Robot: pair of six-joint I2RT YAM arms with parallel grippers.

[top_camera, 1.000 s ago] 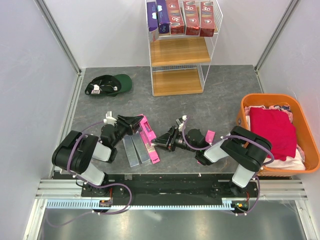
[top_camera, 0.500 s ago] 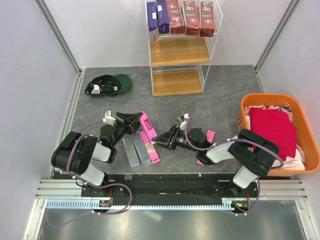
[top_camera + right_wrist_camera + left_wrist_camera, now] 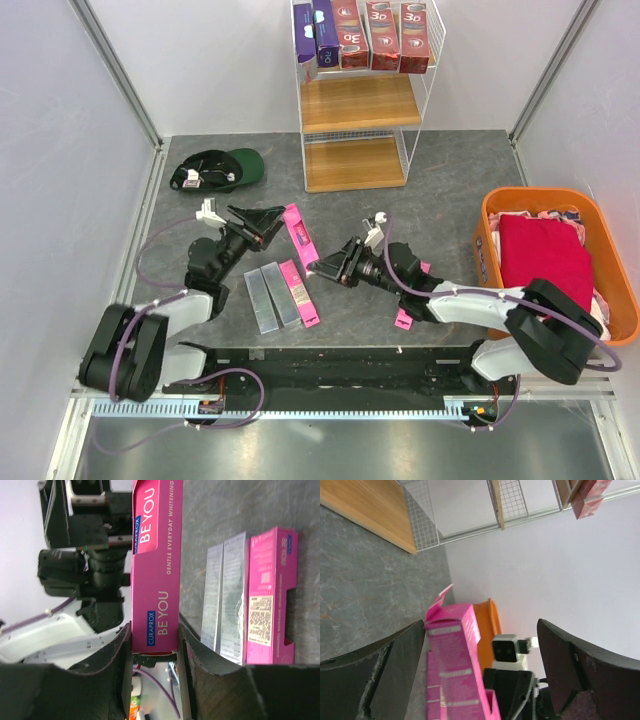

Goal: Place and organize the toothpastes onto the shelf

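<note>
Next, my right gripper will move outward and up to the middle shelf board's end below the purple cartons and release the pink carton, since that shelf board is bare.
My right gripper is shut on the near end of a bright pink toothpaste carton, holding it off the table; in the right wrist view both fingers press its sides. My left gripper stands open beside the carton's far end, and that end sits loose between its wide-spread fingers. Two silver-grey cartons and a pink one lie side by side on the table. Another pink carton lies under my right arm. The shelf holds purple and dark red cartons on its top board.
A green cap lies at the back left of the grey table. An orange basket with red and pink cloth stands at the right edge. The shelf's middle and bottom boards show bare wood.
My left gripper has opened and let go of the pink carton. My right gripper keeps hold of it, and both grippers have risen higher above the table.
</note>
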